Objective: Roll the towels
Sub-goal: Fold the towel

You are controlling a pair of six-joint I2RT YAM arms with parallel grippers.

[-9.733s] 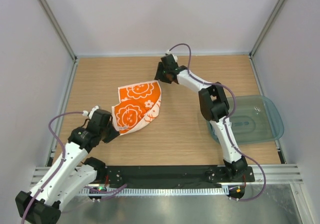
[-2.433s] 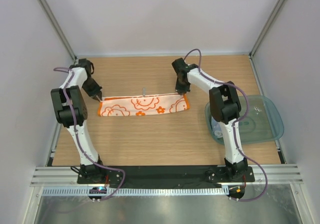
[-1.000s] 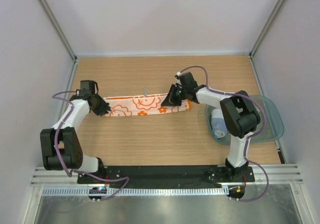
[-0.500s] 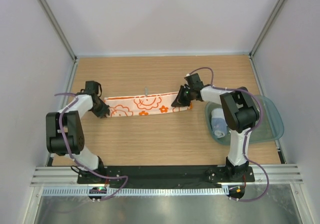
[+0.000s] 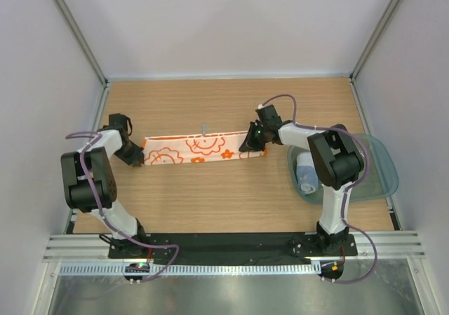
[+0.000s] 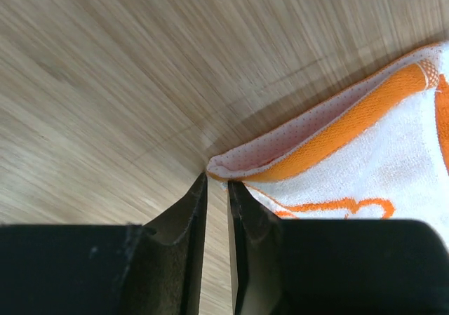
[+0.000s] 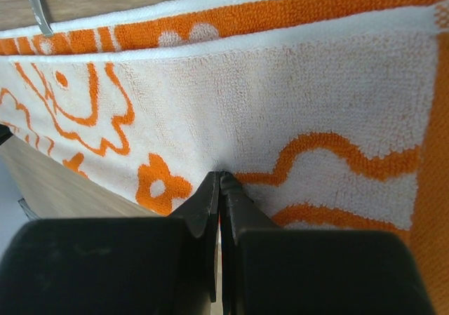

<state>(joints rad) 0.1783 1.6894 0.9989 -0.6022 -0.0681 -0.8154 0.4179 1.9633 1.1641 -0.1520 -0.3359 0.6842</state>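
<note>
I will lift my right gripper off the folded towel and open it in the air, because the towel already lies folded in a flat strip on the table.
The white towel with the orange pattern lies folded into a long flat strip across the middle of the table. My left gripper is low at its left end. In the left wrist view its jaws stand a narrow slit apart over bare wood, with its tips against the towel's corner. My right gripper is shut, and its tips press down on the towel near its right end. The pale grey-blue towel lies rolled in the teal tray.
The tray sits at the table's right edge, beside my right arm. A small grey tag sticks out from the strip's back edge, and it also shows in the right wrist view. Frame posts and walls close off the left, right and far sides.
My left gripper has moved down, outward and farther away, to the strip's left corner. My right gripper has shifted nearer and slightly to the right. The towel itself has gone from a spread, partly lifted sheet to a folded long strip.
</note>
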